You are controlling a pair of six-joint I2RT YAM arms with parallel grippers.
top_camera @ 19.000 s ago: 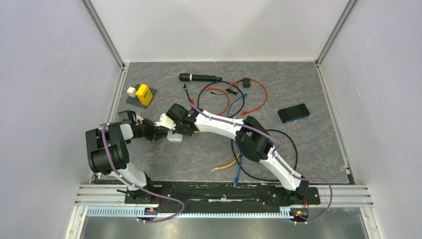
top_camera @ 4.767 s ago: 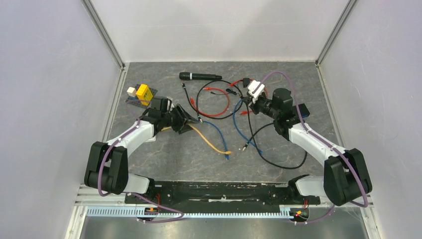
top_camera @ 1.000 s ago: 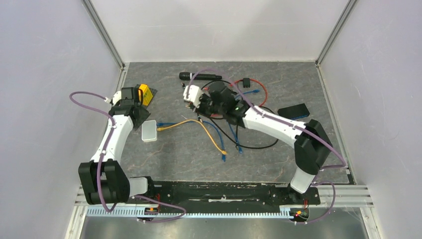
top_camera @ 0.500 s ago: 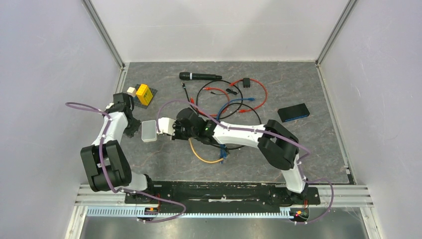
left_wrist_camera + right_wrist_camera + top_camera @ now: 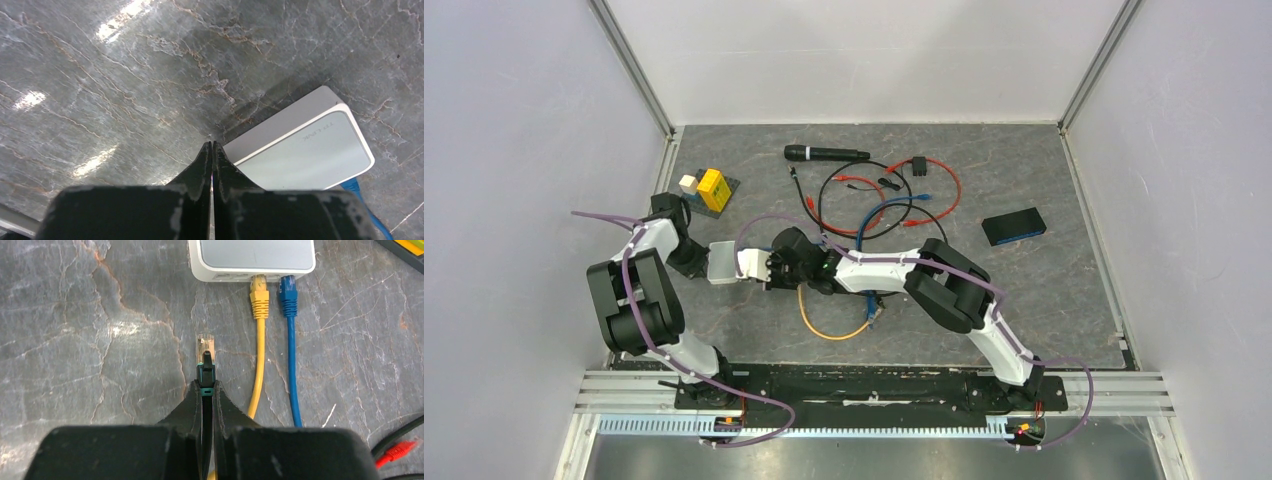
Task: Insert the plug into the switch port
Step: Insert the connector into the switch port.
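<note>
My right gripper needs to push left in the top view and fit the clear plug [image 5: 205, 346] into the switch's end socket [image 5: 223, 276], because it's empty, then let go.
The pale grey-white switch [image 5: 722, 262] lies flat at the table's left. In the right wrist view its port edge [image 5: 227, 276] faces me, with a yellow plug [image 5: 259, 292] and a blue plug [image 5: 288, 290] seated in two sockets. My right gripper [image 5: 205, 386] is shut on a black cable just behind its clear plug [image 5: 205, 346]. That plug points at the port edge, a short gap away, left of the yellow one. My left gripper [image 5: 211, 146] is shut and empty, its tips against the switch's [image 5: 305, 150] left side.
A black microphone [image 5: 826, 154] lies at the back, with red and black leads [image 5: 944, 190] coiled beside it. A yellow block [image 5: 711, 188] sits on a small board back left, and a dark flat box [image 5: 1014, 227] lies on the right. The yellow cable [image 5: 824, 328] loops near the front.
My left gripper has shut and come against the switch's left side. My right arm has swung left from the table's middle, bringing the plug up to the switch's port edge.
</note>
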